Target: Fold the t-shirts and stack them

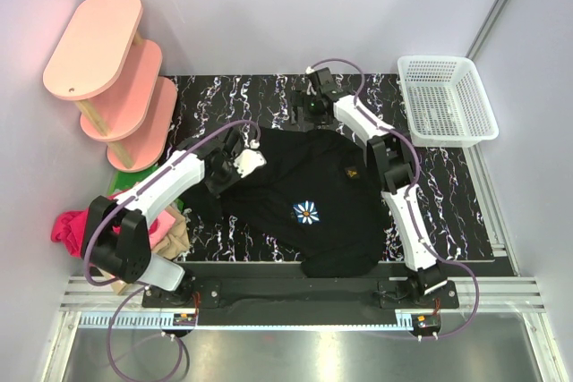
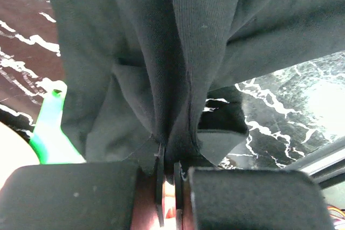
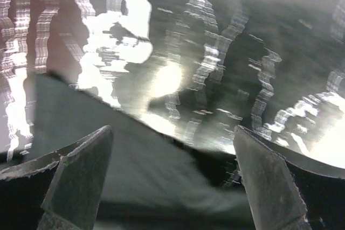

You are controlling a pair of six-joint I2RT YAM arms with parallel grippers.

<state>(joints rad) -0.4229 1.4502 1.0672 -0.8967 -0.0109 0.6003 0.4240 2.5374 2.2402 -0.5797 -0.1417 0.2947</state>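
Observation:
I should bring my right gripper to the left in the top view, onto the shirt's pointed far corner, because that corner is outside its open fingers.
A black t-shirt (image 1: pixel 313 194) with a white daisy print (image 1: pixel 307 212) lies spread on the dark marbled table (image 1: pixel 448 194). My left gripper (image 1: pixel 249 148) is at the shirt's far left part, shut on a bunched fold of the black cloth (image 2: pixel 178 52), which hangs from the closed jaws (image 2: pixel 168 160). At the shirt's far edge, my right gripper (image 1: pixel 303 114) stands open just above the table. Its fingers straddle the black hem (image 3: pixel 135 171) with nothing between them (image 3: pixel 172 133). A pink and magenta t-shirt (image 1: pixel 67 225) and a tan one (image 1: pixel 172 234) sit heaped at the left, behind the left arm.
A white mesh basket (image 1: pixel 445 100) stands at the far right. A pink three-tier shelf (image 1: pixel 107 78) stands at the far left. A flat green packet (image 1: pixel 121 183) (image 2: pixel 51 136) lies by the shelf foot. A metal rail (image 1: pixel 295 297) runs along the near edge.

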